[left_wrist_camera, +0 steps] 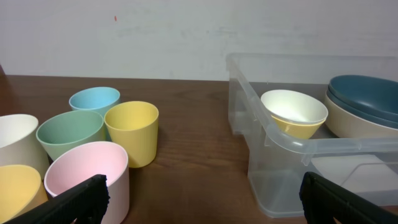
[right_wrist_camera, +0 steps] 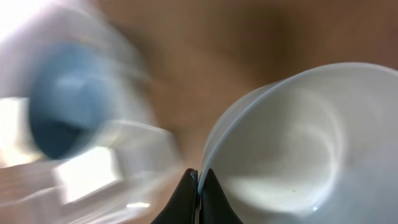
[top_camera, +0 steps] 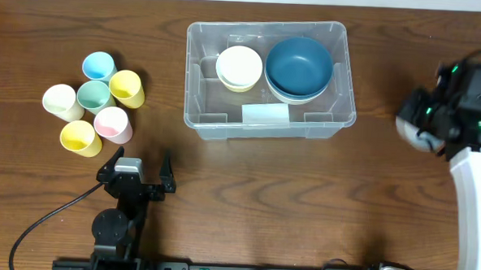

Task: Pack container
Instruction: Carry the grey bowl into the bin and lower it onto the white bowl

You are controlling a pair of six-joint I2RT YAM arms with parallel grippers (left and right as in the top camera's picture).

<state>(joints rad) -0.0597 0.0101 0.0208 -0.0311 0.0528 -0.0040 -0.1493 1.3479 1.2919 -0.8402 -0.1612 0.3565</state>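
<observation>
The cream bowl lies left of my right gripper in the overhead view, so next my right gripper needs to swing over the container and down onto that bowl, then release it.
The clear plastic container (top_camera: pixel 269 71) stands at the table's back middle. It holds a cream bowl (top_camera: pixel 239 67) nested in a yellow one, and a dark blue bowl (top_camera: pixel 299 66) stacked on a pale one. It also shows in the left wrist view (left_wrist_camera: pixel 292 140) and blurred in the right wrist view (right_wrist_camera: pixel 81 143). My right gripper (right_wrist_camera: pixel 198 180) is shut on the rim of a white bowl (right_wrist_camera: pixel 298 143), held to the right of the container (top_camera: pixel 419 131). My left gripper (top_camera: pixel 137 173) is open and empty near the front, beside the cups.
Several pastel cups (top_camera: pixel 96 100) stand in a cluster at the left: blue, yellow, green, white and pink. They show close in the left wrist view (left_wrist_camera: pixel 87 137). A white label (top_camera: pixel 265 113) lies on the container's floor, near the front.
</observation>
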